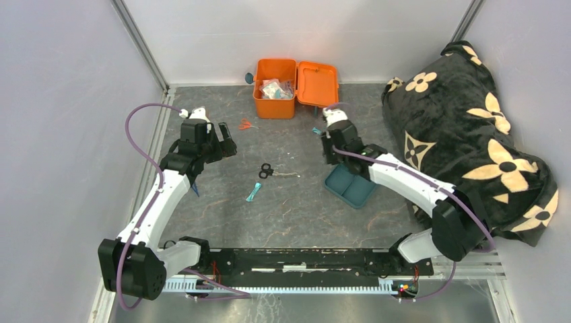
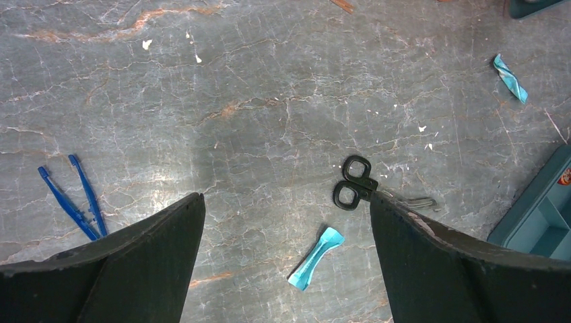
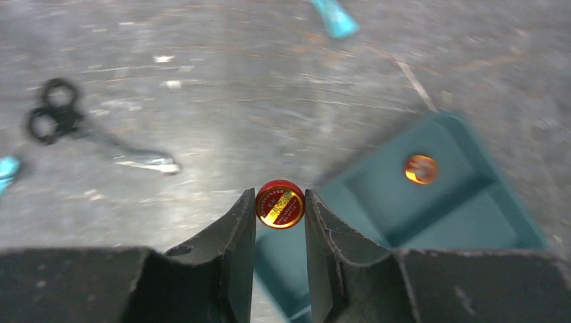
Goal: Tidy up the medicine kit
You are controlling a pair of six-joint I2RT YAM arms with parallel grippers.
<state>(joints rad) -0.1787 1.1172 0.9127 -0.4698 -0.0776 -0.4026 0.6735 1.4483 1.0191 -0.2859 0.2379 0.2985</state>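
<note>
I need to move my right gripper to its right in the top view, then lower it and release, because the empty bottom of the tray lies below there beside the orange round item.
The medicine kit (image 1: 275, 101), an orange box, stands open at the back of the table with packets inside and its lid (image 1: 317, 84) folded out to the right. My right gripper (image 3: 280, 198) is shut on a small round red-and-gold tin (image 3: 280, 204), held above the near-left edge of a flat teal tray (image 3: 471, 202). In the top view that gripper (image 1: 330, 156) hangs just up-left of the tray (image 1: 350, 186). My left gripper (image 2: 286, 198) is open above the table, with nothing between its fingers; a teal packet (image 2: 316, 258) lies below it.
Black-handled scissors (image 1: 267, 171) and the teal packet (image 1: 253, 194) lie mid-table. Blue tweezers (image 2: 74, 198) lie to the left, a second teal packet (image 2: 510, 77) near the kit. An orange round item (image 3: 421, 169) sits in the tray. A dark flowered blanket (image 1: 464, 128) fills the right side.
</note>
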